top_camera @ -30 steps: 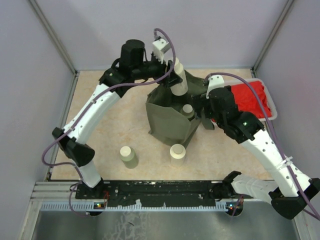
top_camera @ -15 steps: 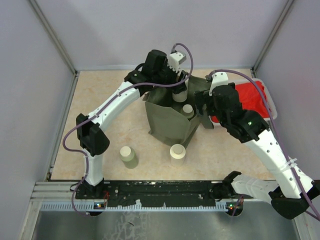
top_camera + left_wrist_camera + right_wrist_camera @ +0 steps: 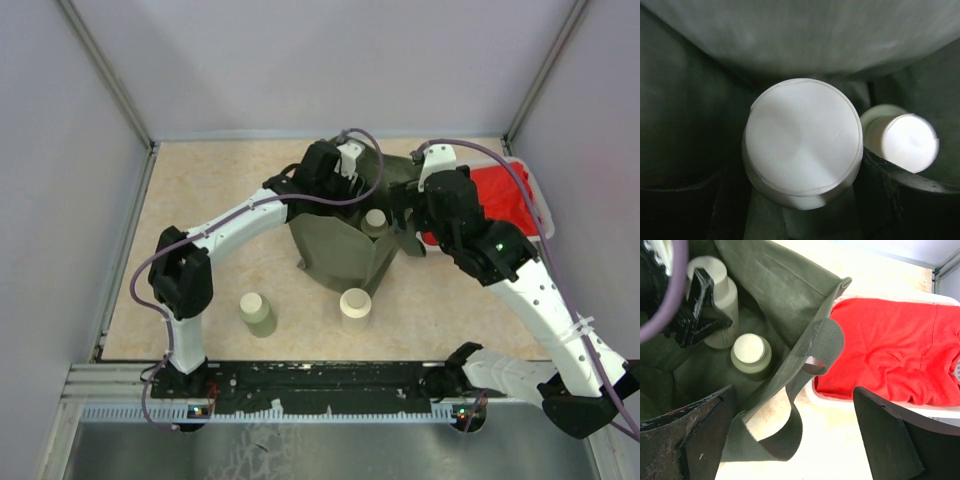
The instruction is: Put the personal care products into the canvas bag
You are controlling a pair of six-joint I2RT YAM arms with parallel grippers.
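The cream-capped bottle [image 3: 802, 140] needs to go down a little toward the bottom of the bag with my left gripper, so that my gripper can release it.
The olive canvas bag [image 3: 335, 250] stands open mid-table. My left gripper [image 3: 352, 190] reaches down into it, shut on a cream-capped bottle [image 3: 802, 140], which the right wrist view [image 3: 715, 295] shows low inside the bag with a black finger [image 3: 695, 307] across it. A second bottle [image 3: 375, 220] stands inside the bag beside it [image 3: 905, 142] [image 3: 751, 356]. Two more bottles stand on the table in front of the bag, one left [image 3: 256, 308] and one right [image 3: 355, 303]. My right gripper [image 3: 405, 225] is open, its jaws wide on either side of the bag's right wall and strap handle [image 3: 805, 405].
A white tray with red cloth [image 3: 505, 195] sits right of the bag, close behind my right gripper, and also shows in the right wrist view [image 3: 890, 355]. Grey walls enclose the table on three sides. The arm bases line the near edge.
My left arm has swung right and lowered the bottle from above the bag's rim down inside the bag. My right arm has shifted slightly right, and the other bottles have not moved.
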